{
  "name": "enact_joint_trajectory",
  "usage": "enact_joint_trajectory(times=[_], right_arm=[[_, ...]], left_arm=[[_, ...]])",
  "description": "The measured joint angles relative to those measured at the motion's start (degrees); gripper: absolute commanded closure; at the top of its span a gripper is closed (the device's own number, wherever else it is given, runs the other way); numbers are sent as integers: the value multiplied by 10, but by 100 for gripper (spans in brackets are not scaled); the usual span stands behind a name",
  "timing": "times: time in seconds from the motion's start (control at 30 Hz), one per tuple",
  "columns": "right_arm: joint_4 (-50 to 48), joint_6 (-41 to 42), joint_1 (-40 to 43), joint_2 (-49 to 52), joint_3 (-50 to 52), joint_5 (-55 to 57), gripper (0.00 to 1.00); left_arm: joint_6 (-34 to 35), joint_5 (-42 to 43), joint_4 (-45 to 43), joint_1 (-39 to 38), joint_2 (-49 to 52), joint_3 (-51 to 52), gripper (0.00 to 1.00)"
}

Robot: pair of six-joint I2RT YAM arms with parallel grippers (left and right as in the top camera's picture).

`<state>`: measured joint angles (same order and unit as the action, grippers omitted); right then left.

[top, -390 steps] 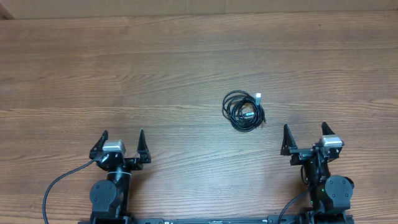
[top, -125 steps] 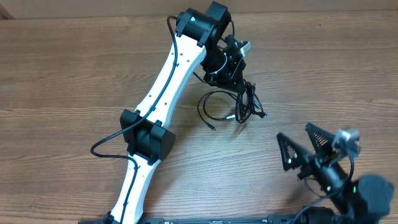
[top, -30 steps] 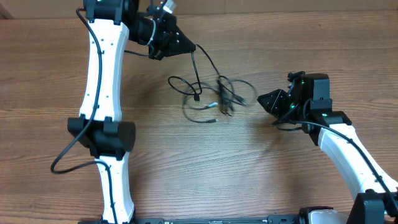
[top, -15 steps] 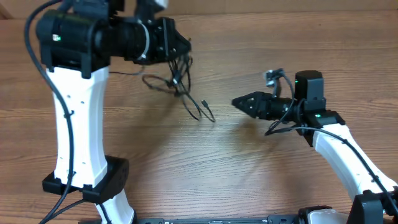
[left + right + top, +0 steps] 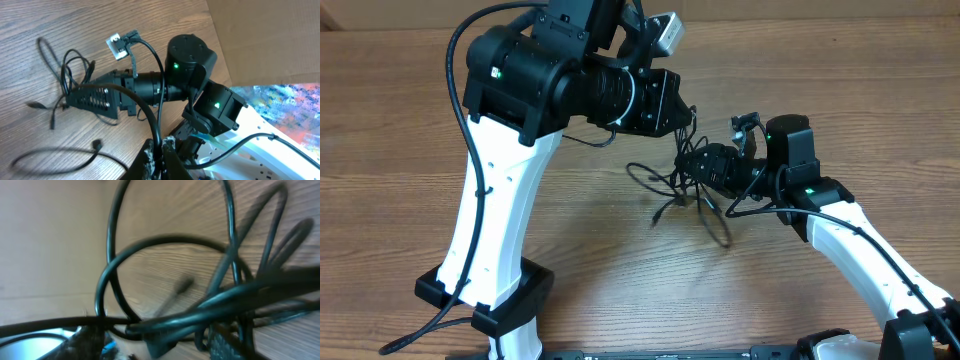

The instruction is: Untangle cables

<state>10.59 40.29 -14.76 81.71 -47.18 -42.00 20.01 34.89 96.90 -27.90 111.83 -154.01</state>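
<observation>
My left gripper needs to rise, then lower toward the bare tabletop to the left in the overhead view and release the held cord, since it still hangs tangled.
The cables are thin black cords hanging in a loose tangle from my raised left gripper down onto the wooden table. In the left wrist view that gripper is shut on one cord, and other loops lie below. My right gripper reaches in low from the right, into the tangle. Seen from its own wrist camera, the right gripper stands open with several blurred cords crossing between its fingers.
My left arm's white upright link and black base rise at the front left. The right arm stretches over the right side of the table. A small camera sits on the right wrist, at the end of its own wire.
My left arm has swung right, carrying the hanging cables with it. The tangle now drapes over the right gripper's fingers, which were apart from it half a second ago.
</observation>
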Motion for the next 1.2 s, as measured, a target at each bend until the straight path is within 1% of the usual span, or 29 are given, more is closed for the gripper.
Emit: enact_joint_trajectory(times=[0.03,0.07,0.13,0.23,0.3,0.43,0.57,0.73,0.8,0.87,0.97,1.0,1.03,1.07,1.1,1.13,1.2], right_arm=[[4,3,0,0,0,5,69],[16,3,-4,0,0,18,72],[45,13,-15,2,0,53,75],[54,15,-38,12,0,103,89],[54,19,-50,18,0,131,96],[86,17,-55,29,0,197,96],[166,18,-55,30,0,303,96],[243,19,-55,30,0,433,96],[266,33,-55,30,0,476,96],[276,46,-55,30,0,499,96],[254,58,-55,30,0,486,96],[242,60,-55,30,0,470,95],[217,57,-55,30,0,443,89],[190,50,-54,31,1,411,73],[160,39,-54,31,1,370,60],[129,30,-54,31,1,328,52],[58,6,-54,31,2,232,48]], left_arm=[[0,-2,0,-3,0,0,96],[0,-3,0,-5,0,0,96],[0,-5,0,-7,0,0,96],[0,4,0,-10,0,0,96],[0,20,0,-10,0,0,96],[0,54,0,-9,0,0,96],[0,56,0,15,0,0,96],[18,0,0,88,0,0,96],[26,-28,0,111,0,0,96],[31,-52,0,123,0,1,96],[39,-65,0,122,-1,11,96],[39,-65,0,118,-1,14,96],[40,-64,0,111,-1,18,96],[41,-63,0,103,-1,21,96],[41,-56,0,91,-1,23,96],[41,-46,0,78,-1,25,96],[40,-19,-6,50,-1,26,96]])
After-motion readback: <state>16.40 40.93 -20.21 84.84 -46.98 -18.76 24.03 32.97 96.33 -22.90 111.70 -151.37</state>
